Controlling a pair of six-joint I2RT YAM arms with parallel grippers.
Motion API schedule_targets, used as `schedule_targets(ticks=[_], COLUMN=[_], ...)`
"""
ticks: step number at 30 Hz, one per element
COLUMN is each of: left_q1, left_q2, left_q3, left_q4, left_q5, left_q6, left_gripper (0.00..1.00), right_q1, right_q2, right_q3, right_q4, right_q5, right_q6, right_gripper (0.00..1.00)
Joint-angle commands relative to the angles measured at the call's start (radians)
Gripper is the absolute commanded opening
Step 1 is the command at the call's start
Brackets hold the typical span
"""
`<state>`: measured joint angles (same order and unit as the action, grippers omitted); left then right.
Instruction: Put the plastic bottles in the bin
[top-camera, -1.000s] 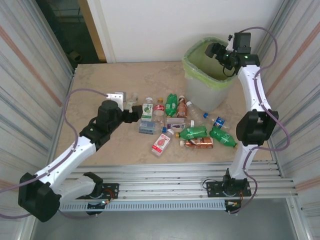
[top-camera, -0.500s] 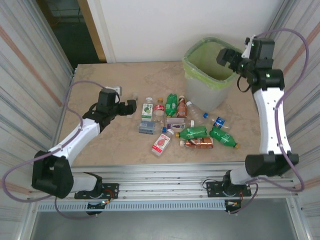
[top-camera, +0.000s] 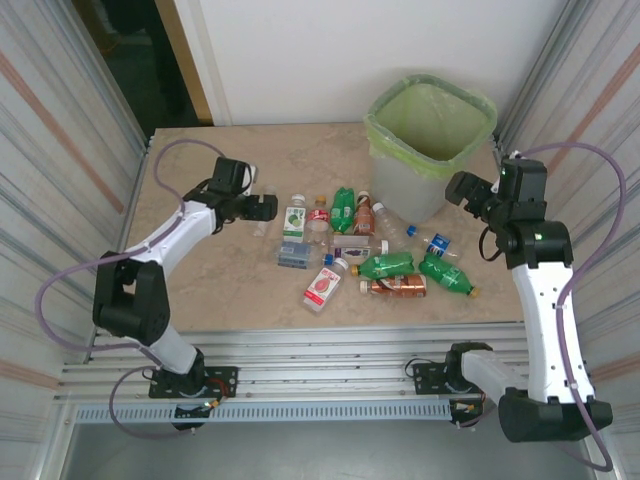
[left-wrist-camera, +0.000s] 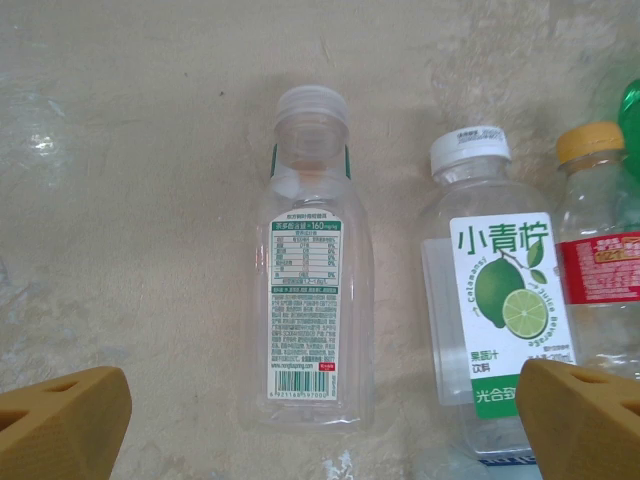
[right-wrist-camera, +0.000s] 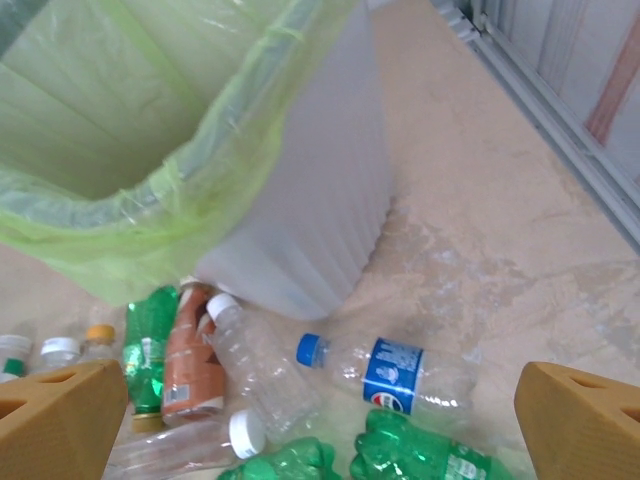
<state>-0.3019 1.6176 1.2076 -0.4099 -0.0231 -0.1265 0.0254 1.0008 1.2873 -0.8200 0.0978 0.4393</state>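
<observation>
My left gripper needs to move down next onto the lower half of the clear bottle (top-camera: 261, 229) (left-wrist-camera: 306, 345), with a finger down each side, because the bottle's body lies lengthwise between the open fingers.
The plastic bottles (top-camera: 388, 264) lie in a loose cluster on the beige table, clear, green and brown ones. In the left wrist view a clear bottle with a white label (left-wrist-camera: 310, 310) lies flat between my open left gripper's (left-wrist-camera: 320, 425) fingers, and a lime-label bottle (left-wrist-camera: 500, 300) is beside it. My left gripper (top-camera: 262, 207) sits at the cluster's left end. The bin (top-camera: 410, 190), lined with a green bag, stands at the back right. My right gripper (top-camera: 462, 190) hangs open and empty beside the bin, above a blue-capped bottle (right-wrist-camera: 385, 368).
Corrugated metal walls close in both sides of the table (top-camera: 200, 290). An orange-brown bottle (right-wrist-camera: 185, 350) and a clear white-capped bottle (right-wrist-camera: 255, 365) rest against the bin's base. Bare tabletop lies to the left and front of the cluster.
My right gripper left the bin's mouth and moved to the front and right, beside the bin's front right corner. My left arm stretched out and turned its gripper over the clear bottle at the cluster's left end.
</observation>
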Motion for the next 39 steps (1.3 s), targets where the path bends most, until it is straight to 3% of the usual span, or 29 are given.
schedule_targets(ticks=[1, 28, 33, 39], left_q1=[0.006, 0.034, 0.035, 0.035], left_q2=[0.040, 0.352, 0.385, 0.380], left_q3=[0.068, 0.232, 0.238, 0.231], left_q4=[-0.081, -0.183, -0.188, -0.182], left_q5=[-0.015, 0.023, 0.018, 0.024], left_q6=[0.055, 0.070, 0.072, 0.072], left_gripper=[0.98, 0.88, 0.78, 0.55], right_q1=[0.010, 0.033, 0.036, 0.047], right_q2=[-0.042, -0.018, 0.020, 0.027], right_q3=[-0.052, -0.141, -0.140, -0.128], right_q4=[-0.040, 0.011, 0.022, 0.028], right_q5=[0.059, 0.060, 0.056, 0.052], right_q6=[0.027, 0.061, 0.061, 0.066], right_gripper=[0.98, 0.98, 0.98, 0.98])
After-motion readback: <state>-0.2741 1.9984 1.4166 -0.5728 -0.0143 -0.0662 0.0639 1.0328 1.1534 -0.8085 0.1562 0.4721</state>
